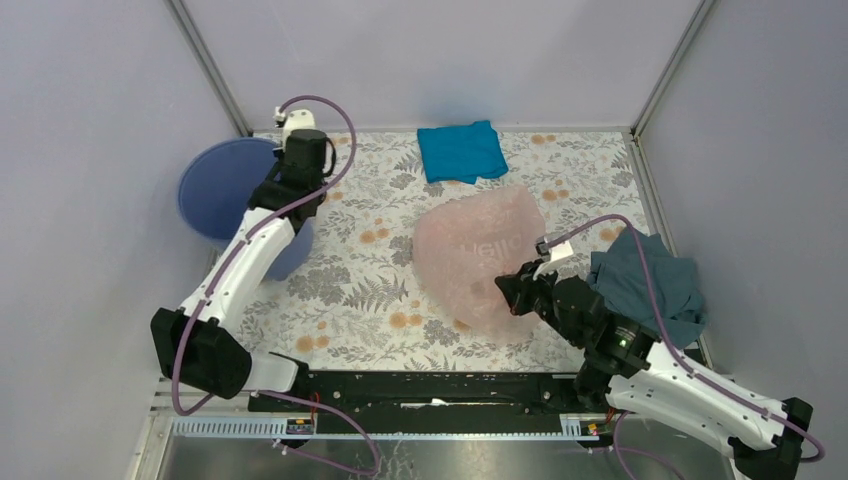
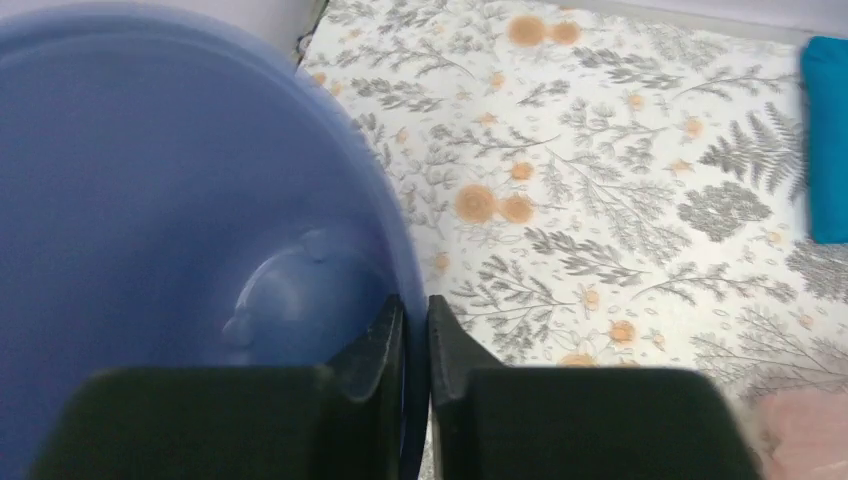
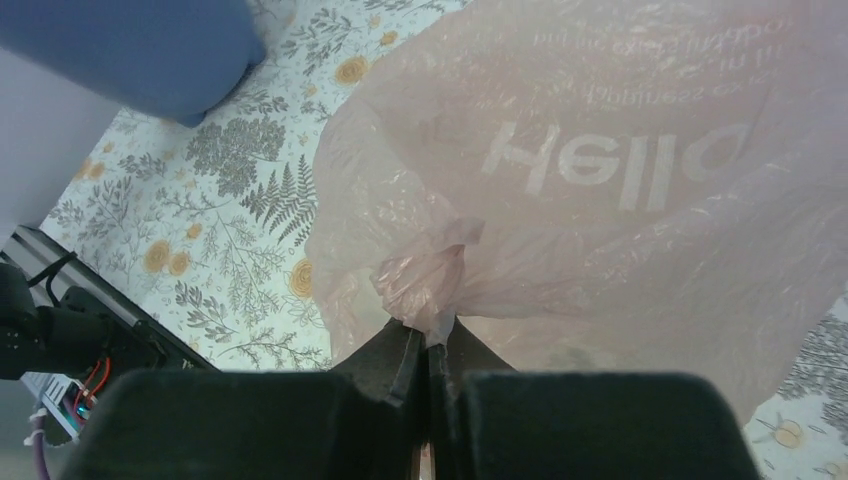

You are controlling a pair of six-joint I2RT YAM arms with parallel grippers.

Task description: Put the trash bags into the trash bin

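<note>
I will move the bin (image 1: 222,190) to the right in the top view with my left gripper and let go of it on the middle of the mat, because the bag is far away.
The pale-pink translucent trash bag (image 1: 478,258) lies puffed up on the floral mat, right of centre; it fills the right wrist view (image 3: 600,190), with white lettering showing. My right gripper (image 1: 512,288) is shut on a bunched fold at the bag's near edge (image 3: 432,335). The lavender-blue trash bin (image 1: 222,190) stands at the far left. My left gripper (image 1: 297,190) is shut on the bin's rim, one finger inside and one outside the wall (image 2: 414,330). The bin's inside (image 2: 180,220) looks empty.
A bright blue folded cloth (image 1: 461,151) lies at the back centre and shows at the left wrist view's right edge (image 2: 828,140). A grey-blue cloth (image 1: 650,283) lies crumpled at the right edge of the mat, beside my right arm. Grey walls enclose the mat.
</note>
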